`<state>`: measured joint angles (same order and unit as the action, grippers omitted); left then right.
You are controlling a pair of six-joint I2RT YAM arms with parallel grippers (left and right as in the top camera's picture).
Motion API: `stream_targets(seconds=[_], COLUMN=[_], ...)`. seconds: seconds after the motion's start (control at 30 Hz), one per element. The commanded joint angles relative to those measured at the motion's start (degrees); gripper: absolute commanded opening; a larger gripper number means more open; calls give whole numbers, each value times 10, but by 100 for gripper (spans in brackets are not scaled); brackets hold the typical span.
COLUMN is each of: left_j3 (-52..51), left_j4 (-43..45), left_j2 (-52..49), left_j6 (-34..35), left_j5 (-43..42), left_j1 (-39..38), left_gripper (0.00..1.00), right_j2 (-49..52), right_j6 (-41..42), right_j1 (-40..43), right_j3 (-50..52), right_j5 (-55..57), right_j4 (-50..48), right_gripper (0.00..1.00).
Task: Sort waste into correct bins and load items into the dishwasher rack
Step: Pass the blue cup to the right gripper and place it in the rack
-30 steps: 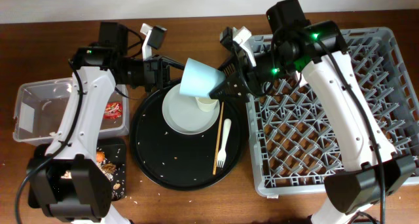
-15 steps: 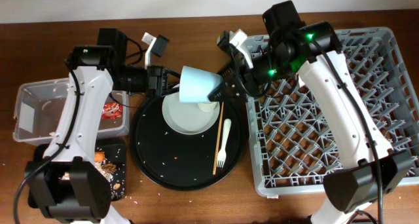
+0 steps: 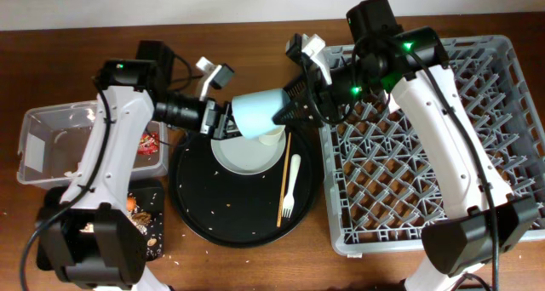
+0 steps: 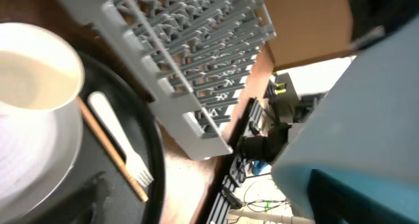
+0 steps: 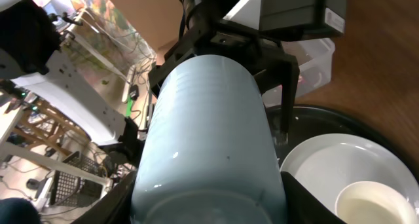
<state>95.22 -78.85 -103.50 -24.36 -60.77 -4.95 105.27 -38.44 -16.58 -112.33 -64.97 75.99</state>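
Note:
The rack's tray-side edge [image 3: 341, 129] has empty space inside it. I should next move my right gripper to the right in the overhead view, then turn it and lower it to release the cup there.
The light blue cup [image 3: 255, 112] hangs on its side above the far rim of the round black tray, and my right gripper [image 3: 288, 112] is shut on its right end. In the right wrist view, black fingers [image 5: 108, 201] press both sides of the cup [image 5: 209, 119]. My left gripper [image 3: 223, 119] stands open at the cup's left end, its fingers spread beside the cup without clamping it. Below sit the cream cup [image 3: 270, 136] on the pale plate [image 3: 238, 155], the chopsticks [image 3: 283, 180] and the white fork [image 3: 291, 185]. The grey dishwasher rack [image 3: 417, 155] is at right.
A clear tub [image 3: 51, 142] at left holds a red wrapper [image 3: 146, 142]. A shallow black tray [image 3: 145, 227] with food scraps lies in front of it. The round black tray [image 3: 213, 214] has crumbs on it. Cables run behind the left arm.
My left gripper went from shut to open, at the left end of the blue cup, and moved slightly right. The cup has stayed lying sideways in my right gripper.

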Motion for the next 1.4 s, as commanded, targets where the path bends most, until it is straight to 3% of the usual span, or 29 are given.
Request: stream_targets(seconds=[0.0,0.1,0.17,0.33,0.5,0.73,1.23,1.27,1.3,1.33,1.37], left_j3=[-7,-7,-7,-7,-7,-7,-7,-7,-7,-7,-7], left_j4=[3,3,4,3,4,4,4,3,4,3,4], left_j2=[-4,-4,-4,-4,-4,-4,-4,-4,-4,-4,-4], left_j6=[-3,-3,-3,-4,-4,-4,-4,-4,-4,-4,-4], left_j5=[23,30,77,199,202,202,202,202,202,202,202], left_j1=[45,78,87,89,89,89,89,89,89,89,89], left_gripper=[99,99,99,99,99,99,99,99,99,99,99], right_j2=[-10,-10,-10,-11,-9,11,13,13,13,13,13], right_j6=[53,120,184,379,407,407,407,407,407,407,407], right_j1=[-5,-5,1,57,65,65,64,64,64,64,64], right_j3=[-16,-16,-16,-17,-15,30,210,210,209,209,209], right_j5=[35,115,176,483,644,647,646,646,646,646,646], right_j4=[-17,-41,-61,-45,1,-17,-195,-195,-196,-197,-198], right_gripper=[29,27,24,24,24,24,25,32,54,68,88])
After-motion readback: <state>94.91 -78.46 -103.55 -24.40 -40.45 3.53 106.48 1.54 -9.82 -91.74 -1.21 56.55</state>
